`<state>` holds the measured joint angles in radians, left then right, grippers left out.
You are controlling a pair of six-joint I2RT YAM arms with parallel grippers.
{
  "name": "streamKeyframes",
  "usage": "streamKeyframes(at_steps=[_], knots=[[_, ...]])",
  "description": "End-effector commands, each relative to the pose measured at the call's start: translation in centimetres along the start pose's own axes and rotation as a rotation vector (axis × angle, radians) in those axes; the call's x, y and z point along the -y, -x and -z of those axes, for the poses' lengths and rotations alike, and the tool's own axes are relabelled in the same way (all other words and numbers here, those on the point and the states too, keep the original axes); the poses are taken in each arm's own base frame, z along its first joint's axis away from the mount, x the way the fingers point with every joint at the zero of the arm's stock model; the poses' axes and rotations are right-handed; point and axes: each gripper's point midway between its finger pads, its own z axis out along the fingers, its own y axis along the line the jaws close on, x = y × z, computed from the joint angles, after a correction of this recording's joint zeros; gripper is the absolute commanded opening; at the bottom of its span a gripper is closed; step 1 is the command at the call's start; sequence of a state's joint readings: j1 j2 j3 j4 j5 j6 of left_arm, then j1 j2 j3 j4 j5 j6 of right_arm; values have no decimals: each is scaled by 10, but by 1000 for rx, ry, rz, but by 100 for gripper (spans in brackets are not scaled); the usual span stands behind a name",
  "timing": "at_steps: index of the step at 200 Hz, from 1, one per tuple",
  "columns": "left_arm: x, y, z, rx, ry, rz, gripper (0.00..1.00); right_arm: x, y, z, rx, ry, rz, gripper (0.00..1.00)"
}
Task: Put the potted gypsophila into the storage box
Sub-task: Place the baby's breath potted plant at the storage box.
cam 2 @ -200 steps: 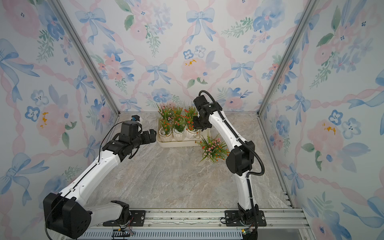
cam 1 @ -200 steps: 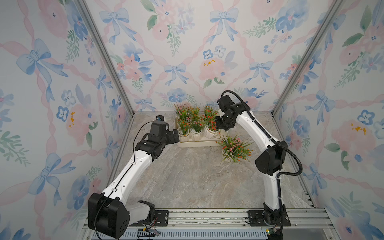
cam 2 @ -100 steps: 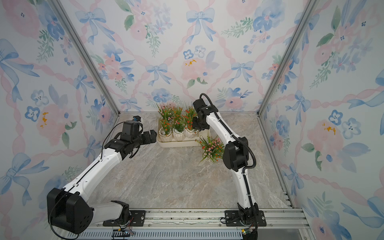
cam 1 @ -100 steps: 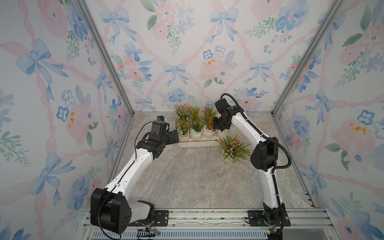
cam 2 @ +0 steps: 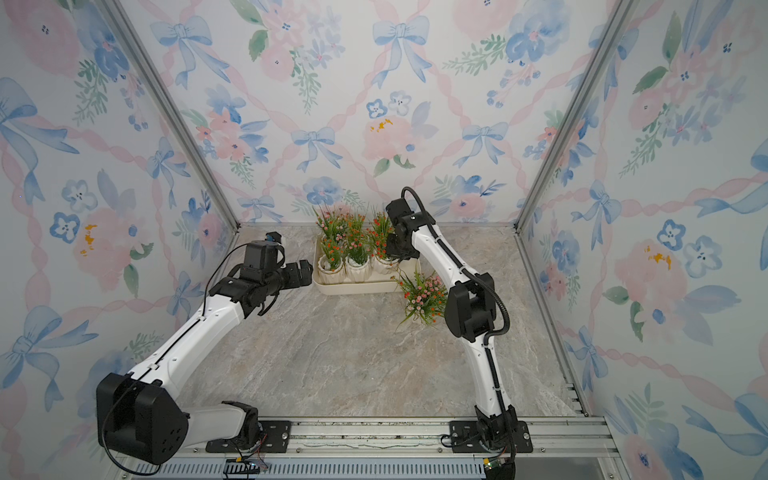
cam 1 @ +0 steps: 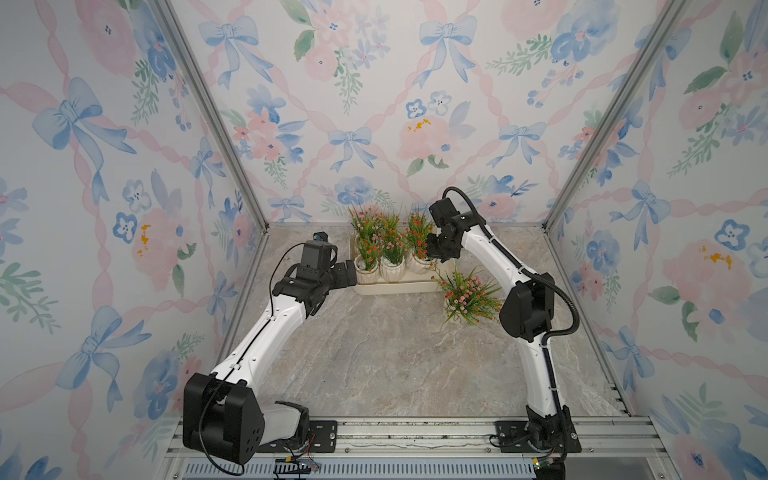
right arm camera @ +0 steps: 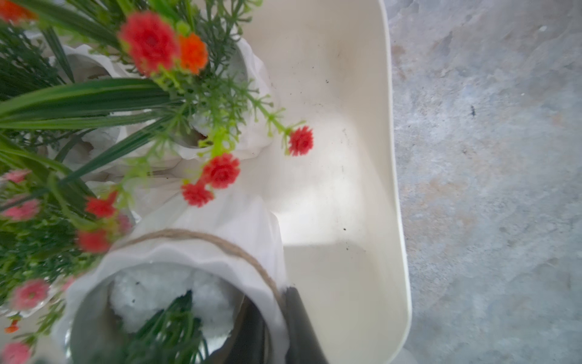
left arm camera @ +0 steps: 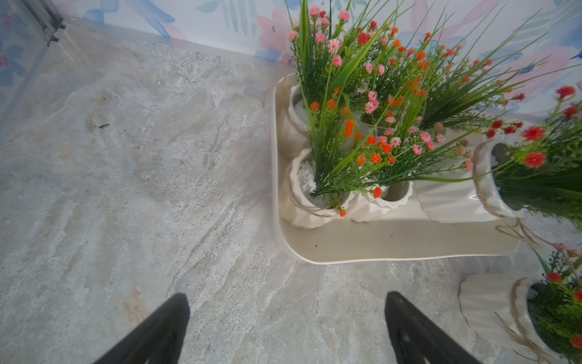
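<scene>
The bare bottom of the box beside the neighbouring pot point(right arm camera: 280, 188) is an open spot, so my right gripper should next lower the red-blossomed pot onto it and let go of the red-blossomed pot's rim.
The cream storage box point(cam 1: 395, 287) point(cam 2: 357, 287) point(left arm camera: 378, 242) point(right arm camera: 346, 189) lies by the back wall with several potted gypsophila point(cam 1: 392, 270) point(cam 2: 357, 268) point(left arm camera: 311, 201) in it. My right gripper point(cam 1: 436, 251) point(cam 2: 394, 254) point(right arm camera: 274, 299) is shut on the twine-wrapped rim of a red-blossomed pot point(right arm camera: 195, 252) point(cam 1: 420, 264) point(left arm camera: 453, 201) at the box's right end, one finger inside the rim and one outside. Another pot, with pink blossoms point(cam 1: 467, 296) point(cam 2: 424, 297) point(left arm camera: 485, 305), lies on the table just right of the box's front corner. My left gripper point(cam 1: 353, 272) point(cam 2: 307, 272) point(left arm camera: 286, 297) is open and empty beside the box's left end.
The flowered back wall stands right behind the box, and side walls with metal posts point(cam 1: 582, 149) close in both sides. My right arm's elbow point(cam 1: 525, 309) hangs close by the pink-blossomed pot. Marble tabletop point(cam 1: 374, 357) stretches to the front rail.
My right gripper has shifted slightly left and lower with the red-blossomed pot, over the box's right end, and its elbow swung inward. The left arm has barely moved.
</scene>
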<state>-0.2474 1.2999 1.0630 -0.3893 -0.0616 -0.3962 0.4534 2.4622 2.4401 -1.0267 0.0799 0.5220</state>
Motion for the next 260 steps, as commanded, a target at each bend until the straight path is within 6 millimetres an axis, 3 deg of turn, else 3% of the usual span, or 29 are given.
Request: streamKeyframes(at_steps=[1, 100, 260], knots=[[1, 1, -3, 1, -15, -15, 98, 7, 3, -8, 19, -32, 1, 13], [-2, -3, -6, -11, -15, -12, 98, 2, -9, -38, -4, -60, 23, 14], [-5, -6, -10, -26, -22, -6, 98, -29, -14, -49, 9, 15, 11, 18]])
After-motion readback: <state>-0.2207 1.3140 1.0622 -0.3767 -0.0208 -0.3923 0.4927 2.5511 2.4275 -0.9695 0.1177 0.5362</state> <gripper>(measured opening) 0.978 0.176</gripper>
